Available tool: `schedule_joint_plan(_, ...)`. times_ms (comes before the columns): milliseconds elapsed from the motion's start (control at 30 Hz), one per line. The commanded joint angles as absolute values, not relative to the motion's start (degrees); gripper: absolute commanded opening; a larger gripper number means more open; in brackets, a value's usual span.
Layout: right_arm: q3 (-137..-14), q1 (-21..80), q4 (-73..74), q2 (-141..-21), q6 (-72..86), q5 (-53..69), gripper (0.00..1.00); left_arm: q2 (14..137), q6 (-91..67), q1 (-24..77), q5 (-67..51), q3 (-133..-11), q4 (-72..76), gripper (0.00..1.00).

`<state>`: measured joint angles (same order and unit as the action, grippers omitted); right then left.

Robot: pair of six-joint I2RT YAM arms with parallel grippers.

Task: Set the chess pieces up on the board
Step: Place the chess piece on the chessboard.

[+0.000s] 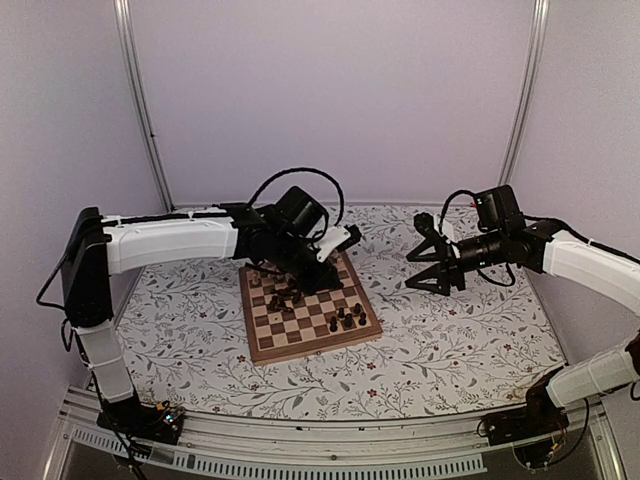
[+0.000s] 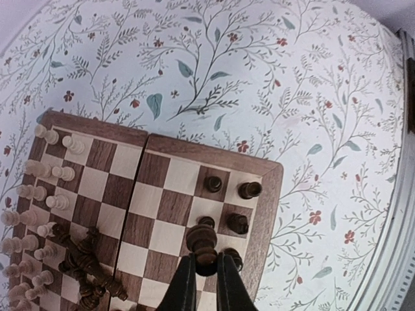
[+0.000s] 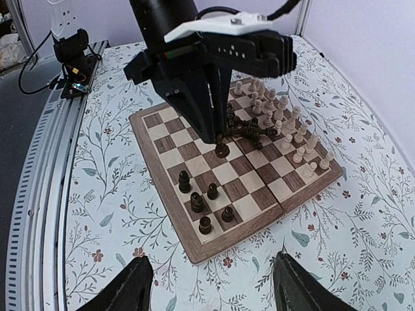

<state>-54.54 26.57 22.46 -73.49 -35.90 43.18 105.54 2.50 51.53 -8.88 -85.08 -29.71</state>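
Observation:
The dark square beside the standing pawns is empty. My left gripper should next bring the dark pawn down onto the empty dark square.
The board [image 1: 310,350] lies mid-table, its rim also plain in the left wrist view [image 2: 214,152] and the right wrist view [image 3: 162,194]. My left gripper [image 2: 206,262] is shut on a dark chess piece [image 2: 202,241], held well above the board, over a square close to several standing dark pieces [image 2: 237,223] at one corner. More dark pieces lie in a heap [image 2: 84,265] mid-board. Pale pieces [image 2: 45,188] stand in two rows along the opposite edge. My right gripper [image 1: 420,268] hangs open and empty to the right of the board, its fingers [image 3: 130,288] wide apart.
A floral table cover [image 1: 450,340] surrounds the board. A metal rail [image 1: 330,445] runs along the near edge with both arm bases on it. White walls and corner posts [image 1: 145,110] close in the back and sides. The left arm [image 3: 194,58] reaches over the board.

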Motion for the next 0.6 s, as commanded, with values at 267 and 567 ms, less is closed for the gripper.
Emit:
schedule_joint_plan(267,-53.53,26.31,21.66,-73.48,-36.82,41.39,0.67,114.90,1.66,50.54,-6.38,-92.72,-41.55,0.04)
schedule_joint_plan(567,-53.53,26.39,21.97,-73.82,-37.24,41.47,0.66,117.01,1.29,50.54,-6.61,-93.52,-43.61,0.04)
